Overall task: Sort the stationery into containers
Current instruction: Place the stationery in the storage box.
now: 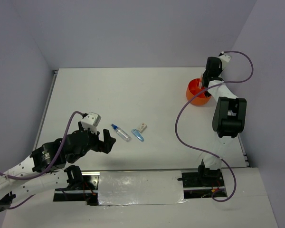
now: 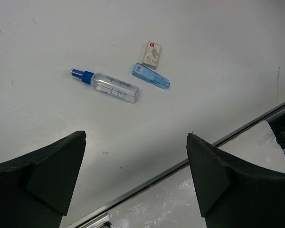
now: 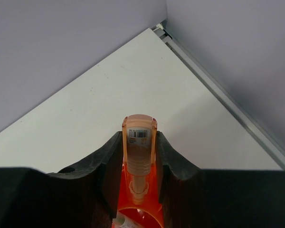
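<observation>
The orange tub is directly below, so my right gripper should stay over its inside and open its fingers to release the peach piece (image 3: 139,142) next.
The orange tub (image 1: 195,93) stands at the far right of the table. My right gripper (image 1: 205,81) hangs over it, shut on a peach piece (image 3: 139,142) with a barcode label, held upright above the tub's orange inside (image 3: 141,216). My left gripper (image 1: 109,142) is open and empty at the near left, its fingers (image 2: 218,175) wide apart. In front of it lie the blue-capped clear tube (image 2: 106,84), the blue clip (image 2: 150,76) and the small whitish block (image 2: 152,54). They also show in the top view: tube (image 1: 120,132), clip (image 1: 138,135), block (image 1: 142,127).
A metal rail (image 2: 180,166) runs along the table's near edge, with a shiny plate (image 1: 140,187) between the arm bases. Grey walls close the table at the back and on both sides. Purple cables loop off both arms.
</observation>
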